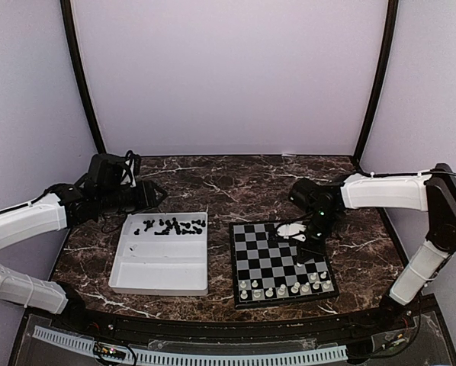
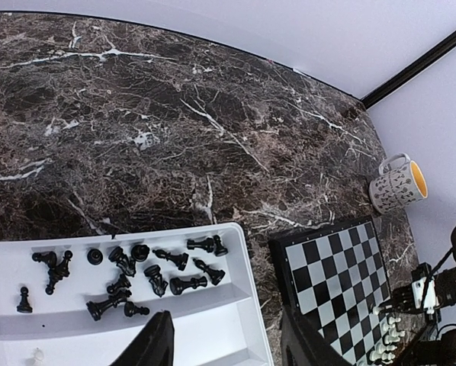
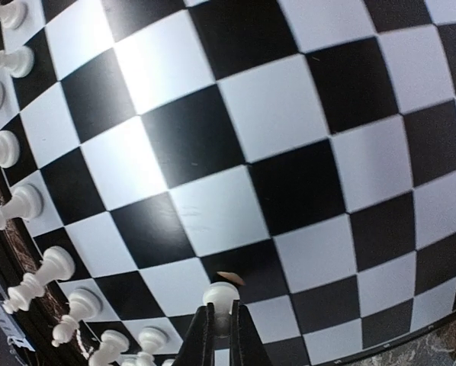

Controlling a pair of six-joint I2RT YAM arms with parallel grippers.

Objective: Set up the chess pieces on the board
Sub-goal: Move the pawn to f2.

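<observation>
I need to bring my left gripper back and down onto the small white piece (image 2: 38,355) in the tray's middle section, because the piece is below the gripper and closer to my base.
The board (image 1: 270,255) lies right of centre, with white chess pieces (image 1: 285,288) standing on its two near rows. My right gripper (image 1: 312,250) hangs over the board's right side. In the right wrist view it (image 3: 221,311) is shut on a white pawn (image 3: 221,293) just above the board (image 3: 213,137), and more white pieces (image 3: 30,284) stand along the left edge. Several black chess pieces (image 2: 159,267) lie tumbled in the far compartment of a white tray (image 2: 236,305). My left gripper (image 2: 224,351) is open and empty above the tray, near its far left corner (image 1: 158,197).
A patterned white mug with a yellow inside (image 2: 396,183) stands upright beyond the board, partly hidden by the right arm in the top view (image 1: 291,229). One small white piece (image 2: 36,354) lies in the tray's middle compartment. Purple walls enclose the marble table.
</observation>
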